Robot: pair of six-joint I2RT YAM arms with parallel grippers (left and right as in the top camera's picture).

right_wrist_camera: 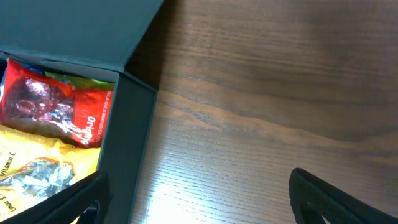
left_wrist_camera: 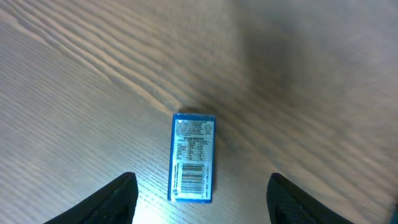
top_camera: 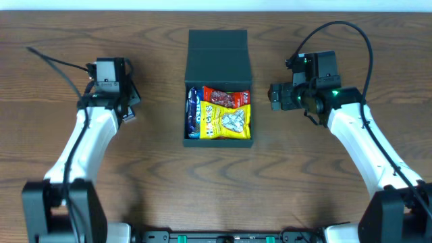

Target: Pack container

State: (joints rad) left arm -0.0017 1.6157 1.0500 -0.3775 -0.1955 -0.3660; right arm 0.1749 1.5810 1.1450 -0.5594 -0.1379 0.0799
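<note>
My left gripper is above the small blue packet (left_wrist_camera: pixel 192 158) and next needs to go down to it and close across its long sides.
The dark teal-green container (top_camera: pixel 218 142) stands mid-table with its flap lid open toward the back. Inside lie a yellow packet (top_camera: pixel 228 121), a red packet (top_camera: pixel 227 98) and a blue packet (top_camera: pixel 192 111). My left gripper (top_camera: pixel 130 102) is open over the table at the left; a small blue packet (left_wrist_camera: pixel 193 157) lies flat between its fingers (left_wrist_camera: pixel 202 182), untouched. My right gripper (top_camera: pixel 275 96) is open and empty just right of the container. In the right wrist view its fingers (right_wrist_camera: pixel 199 183) straddle the container's right wall (right_wrist_camera: pixel 134 143), with the red packet (right_wrist_camera: pixel 56 109) inside.
The wooden table (top_camera: pixel 155 175) stretches around the container. The open lid (top_camera: pixel 218 57) rises behind the box. Cables (top_camera: pixel 57 62) trail from the left arm, and another cable loops above the right arm.
</note>
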